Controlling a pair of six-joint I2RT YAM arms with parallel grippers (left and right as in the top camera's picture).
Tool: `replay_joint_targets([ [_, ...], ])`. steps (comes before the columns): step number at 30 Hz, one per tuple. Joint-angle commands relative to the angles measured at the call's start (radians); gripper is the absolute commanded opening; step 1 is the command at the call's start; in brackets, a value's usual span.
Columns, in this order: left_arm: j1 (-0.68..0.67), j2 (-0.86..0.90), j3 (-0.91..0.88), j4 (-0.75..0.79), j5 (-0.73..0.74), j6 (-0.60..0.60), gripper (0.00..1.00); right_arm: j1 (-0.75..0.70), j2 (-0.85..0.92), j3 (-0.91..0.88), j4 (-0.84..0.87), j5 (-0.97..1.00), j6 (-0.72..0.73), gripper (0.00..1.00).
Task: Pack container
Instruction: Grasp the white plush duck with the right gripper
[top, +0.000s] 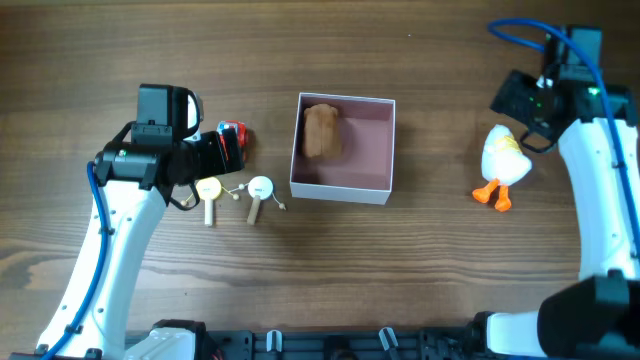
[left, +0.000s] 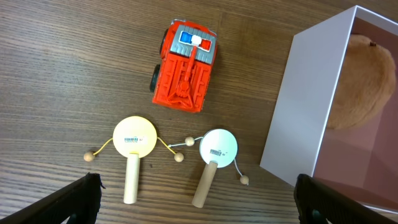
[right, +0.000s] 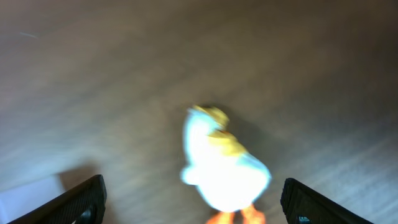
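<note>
The duck toy's white body (top: 504, 168) (right: 227, 182) is narrower than the gap between my fingers and is below my right gripper and slightly back, so my right gripper needs to go down and backward around it next and close.
The container (top: 340, 187), white outside and pink inside, sits mid-table with a brown plush toy (top: 322, 130) in its left half; its wall also shows in the left wrist view (left: 298, 118). My left gripper (left: 196, 202) is open and empty above two small wooden rattle drums (left: 134, 138) (left: 217, 148), with a red toy fire truck (left: 185, 65) just beyond them. My right gripper (right: 193, 202) is open and empty, hovering over a white duck toy (right: 224, 165) with orange feet, which lies right of the container in the overhead view (top: 503, 162).
The rattle drums (top: 233, 192) and fire truck (top: 232, 140) lie just left of the container. Bare wooden table surrounds everything. The right wrist view is blurred.
</note>
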Motion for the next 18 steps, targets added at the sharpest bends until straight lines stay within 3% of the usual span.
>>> replay_joint_targets([
  [1,0.008,0.003,0.019,-0.001,-0.006,0.016,1.0,-0.044,0.069,-0.061,0.003,-0.068,-0.009,0.93],
  [10,0.008,0.003,0.019,-0.001,-0.006,0.016,1.0,-0.051,0.24,-0.181,0.14,-0.064,-0.01,0.94],
  [14,0.008,0.003,0.019,-0.001,-0.006,0.016,1.0,-0.049,0.304,-0.181,0.146,-0.07,0.003,0.63],
  [18,0.008,0.003,0.019,-0.001,-0.006,0.016,1.0,-0.046,0.238,-0.179,0.126,-0.085,0.003,0.18],
])
